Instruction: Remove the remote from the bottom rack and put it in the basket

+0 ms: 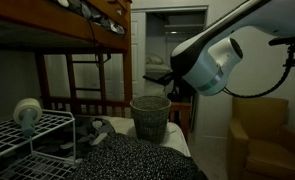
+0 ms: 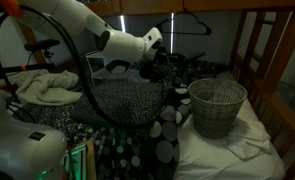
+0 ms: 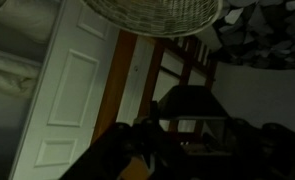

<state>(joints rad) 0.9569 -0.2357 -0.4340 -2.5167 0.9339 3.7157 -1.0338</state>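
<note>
The basket's open top (image 3: 161, 12) lies outward of my gripper and below it, so next my gripper will move outward and down over that opening to release the remote (image 3: 192, 102).
The white wire rack (image 1: 49, 122) stands at the lower left, and its bottom rack (image 1: 37, 155) is dim. The grey woven basket (image 1: 150, 117) stands upright on the bed and shows in both exterior views (image 2: 217, 108). Its rim is at the top of the wrist view (image 3: 157, 12). My gripper (image 1: 159, 78) hangs in the air above and beside the basket (image 2: 159, 66). In the wrist view the gripper (image 3: 192, 135) is dark and looks shut on a dark flat object, the remote (image 3: 192, 102). The fingers are hard to make out.
A wooden bunk bed frame (image 1: 57, 35) spans overhead. A tan armchair (image 1: 267, 140) stands to one side. A tape roll (image 1: 27, 112) sits on the rack's top tier. A spotted blanket (image 2: 127, 120) and a heap of white cloth (image 2: 47, 88) lie on the bed. A white door (image 3: 67, 90) shows behind.
</note>
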